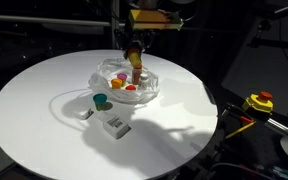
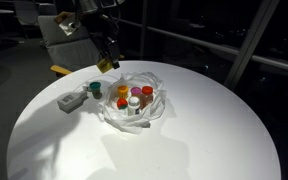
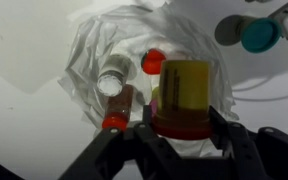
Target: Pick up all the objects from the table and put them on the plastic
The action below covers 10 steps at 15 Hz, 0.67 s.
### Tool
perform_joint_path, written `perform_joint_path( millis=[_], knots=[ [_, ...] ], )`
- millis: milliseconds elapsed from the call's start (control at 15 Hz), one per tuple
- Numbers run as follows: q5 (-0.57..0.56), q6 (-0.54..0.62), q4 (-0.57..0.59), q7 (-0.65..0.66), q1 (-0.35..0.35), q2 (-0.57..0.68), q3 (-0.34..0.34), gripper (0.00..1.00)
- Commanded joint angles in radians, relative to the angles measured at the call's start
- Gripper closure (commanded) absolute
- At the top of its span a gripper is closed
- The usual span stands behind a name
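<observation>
My gripper will move down next and let go of the yellow bottle among those already gathered, because the gap between the small bottles on the clear plastic is below it.
My gripper (image 3: pixel 181 120) is shut on a yellow bottle with a red cap (image 3: pixel 184 85) and holds it above the crumpled clear plastic (image 3: pixel 99 45). It shows in both exterior views (image 1: pixel 134 45) (image 2: pixel 106 58) over the plastic (image 1: pixel 149 92) (image 2: pixel 156 112) in the middle of the round white table (image 1: pixel 44 110). Several small bottles lie on the plastic: a white-capped one (image 3: pixel 111 83), a red-capped one (image 3: pixel 153 62) and a brown one with a red cap (image 3: pixel 118 108). A teal-capped bottle (image 1: pixel 101 100) (image 2: pixel 95 90) (image 3: pixel 259 35) stands on the table beside the plastic.
Two small white and grey blocks (image 1: pixel 85 112) (image 1: pixel 114 125) lie on the table near the teal-capped bottle; both show in the first exterior view (image 2: pixel 69 101). A yellow and red device (image 1: pixel 259 102) sits off the table's edge. Dark surroundings ring the table.
</observation>
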Motion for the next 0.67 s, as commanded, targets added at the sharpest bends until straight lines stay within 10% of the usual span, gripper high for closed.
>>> perform_joint_path(
  millis=[0,600],
  knots=[
    [0.042,0.027,0.135,-0.014,-0.096,0.128,0.043,0.71],
    [0.108,0.139,0.230,-0.039,-0.068,0.364,-0.001,0.71]
  ],
)
